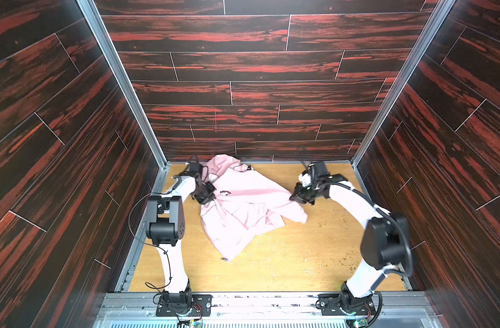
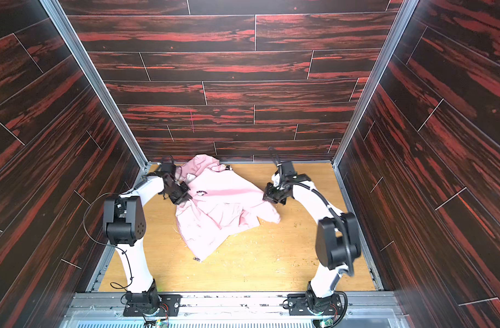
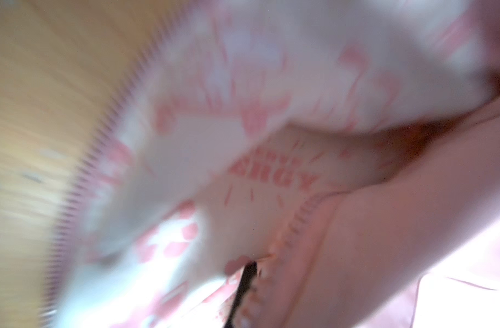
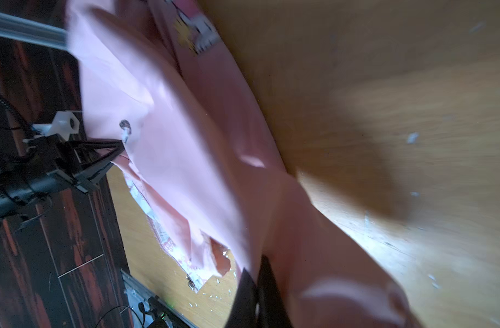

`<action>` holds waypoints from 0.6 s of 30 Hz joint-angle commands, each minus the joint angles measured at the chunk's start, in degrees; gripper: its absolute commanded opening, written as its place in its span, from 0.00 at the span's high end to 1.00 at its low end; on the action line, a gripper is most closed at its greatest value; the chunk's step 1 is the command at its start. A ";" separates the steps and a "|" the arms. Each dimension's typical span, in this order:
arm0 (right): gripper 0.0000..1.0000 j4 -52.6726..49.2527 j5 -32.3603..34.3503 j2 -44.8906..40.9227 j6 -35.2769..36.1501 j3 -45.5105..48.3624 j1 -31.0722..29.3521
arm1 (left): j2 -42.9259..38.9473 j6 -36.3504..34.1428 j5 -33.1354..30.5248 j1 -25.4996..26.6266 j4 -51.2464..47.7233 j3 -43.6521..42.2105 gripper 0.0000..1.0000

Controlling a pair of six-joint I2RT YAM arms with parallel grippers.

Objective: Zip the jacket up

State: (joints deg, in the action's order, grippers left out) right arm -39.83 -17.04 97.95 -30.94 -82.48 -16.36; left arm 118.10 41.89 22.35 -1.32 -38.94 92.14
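The jacket (image 1: 243, 207) lies crumpled. I will pull my right gripper outward, away from my left gripper, over the bare tabletop and let go of the pinched fabric.
The light pink jacket (image 1: 243, 207) (image 2: 217, 210) lies crumpled on the wooden table toward the back left, its dark chest logo (image 1: 225, 193) facing up. My left gripper (image 1: 207, 198) (image 2: 183, 198) is shut on the jacket's left edge beside the logo. In the left wrist view, blurred pink fabric and printed lining (image 3: 271, 170) fill the picture around one dark finger (image 3: 244, 292). My right gripper (image 1: 295, 198) (image 2: 269, 197) is shut on the jacket's right side, its dark fingers (image 4: 253, 298) pinching pink fabric (image 4: 172, 142). The zipper pull (image 4: 190, 279) hangs at the open front's low corner (image 1: 223, 259).
The table (image 1: 314, 255) is boxed in by dark red wood-pattern walls with metal corner rails (image 1: 121, 85). Small crumbs and scraps (image 1: 328, 224) are scattered on its right half. Both arm bases sit on the front rail (image 1: 257, 301).
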 commanded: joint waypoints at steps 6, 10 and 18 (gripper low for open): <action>1.00 -13.98 14.69 -4.85 3.64 -9.99 4.31 | -0.35 -5.16 0.20 -3.14 -6.70 8.95 1.00; 1.00 -17.60 21.78 0.30 4.04 -15.62 6.79 | 1.81 -6.56 1.86 -3.51 -9.89 14.25 1.00; 0.98 -22.02 26.80 22.63 1.44 -35.15 10.14 | 8.02 -3.42 4.88 -3.43 -10.37 21.20 0.69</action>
State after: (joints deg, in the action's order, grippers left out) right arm -54.57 -1.15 112.81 -27.94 -111.68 -10.83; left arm 123.35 37.19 33.54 -0.95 -46.85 112.44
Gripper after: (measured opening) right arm 0.051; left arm 0.194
